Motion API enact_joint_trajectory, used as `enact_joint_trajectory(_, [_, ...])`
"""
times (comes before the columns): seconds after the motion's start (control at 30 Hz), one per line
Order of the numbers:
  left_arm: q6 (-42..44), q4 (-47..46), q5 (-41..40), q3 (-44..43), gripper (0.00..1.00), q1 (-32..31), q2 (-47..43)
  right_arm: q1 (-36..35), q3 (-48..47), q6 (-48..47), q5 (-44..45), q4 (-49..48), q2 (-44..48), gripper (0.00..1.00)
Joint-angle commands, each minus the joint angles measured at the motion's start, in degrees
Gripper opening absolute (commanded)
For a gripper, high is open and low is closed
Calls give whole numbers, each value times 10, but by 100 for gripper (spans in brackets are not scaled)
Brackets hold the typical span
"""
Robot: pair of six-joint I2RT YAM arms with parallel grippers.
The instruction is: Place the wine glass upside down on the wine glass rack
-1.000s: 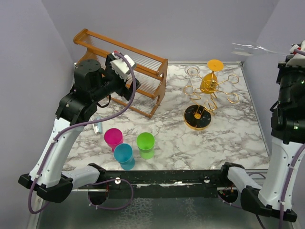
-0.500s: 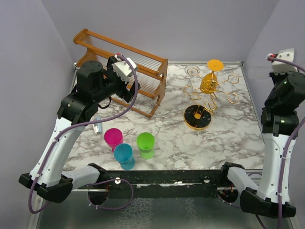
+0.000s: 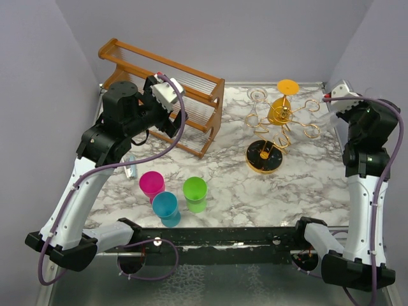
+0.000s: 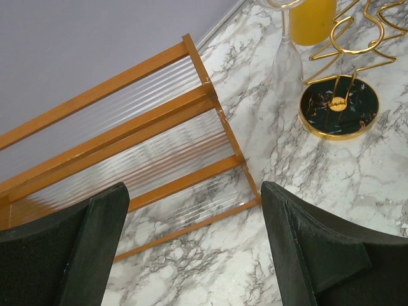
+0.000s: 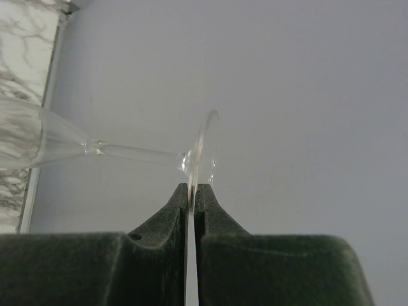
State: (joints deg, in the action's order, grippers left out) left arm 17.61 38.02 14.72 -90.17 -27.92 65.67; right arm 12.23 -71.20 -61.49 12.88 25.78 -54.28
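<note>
My right gripper slides the clear wine glass's stem left in the top view into the empty hook beside the orange glass next, then releases it there.
In the right wrist view my right gripper (image 5: 192,190) is shut on the rim of the foot of a clear wine glass (image 5: 134,154). The glass lies sideways, bowl to the left, in the air. My right arm (image 3: 360,121) hangs over the table's right edge, right of the gold wire wine glass rack (image 3: 264,156). An upside-down orange glass (image 3: 280,107) and a clear one (image 3: 255,108) hang on the rack. My left gripper (image 4: 197,248) stands open and empty above the marble, near the wooden shelf.
A brown slatted wooden shelf (image 3: 191,95) stands at the back left. Pink (image 3: 152,185), blue (image 3: 166,207) and green (image 3: 195,191) cups sit near the front. Grey walls close in the table on three sides.
My right arm has swung down and inward from the far right edge of the view toward the table, carrying the wine glass. The left arm has barely moved.
</note>
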Motion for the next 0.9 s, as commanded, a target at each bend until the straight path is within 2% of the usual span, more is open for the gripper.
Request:
enact_joint_trajectory(0.0, [6,-8,15,-2,87,2,-5,3,-28,-85,-100,76,-9,1])
enact_joint_trajectory(0.4, [9,-8,14,0,87,3,-3,3,-103,-166,-282,234,-38,1])
enact_joint_trajectory(0.87, [11,-6,18,-4,87,3,2,3,-153,-300,-395,326,-77,1])
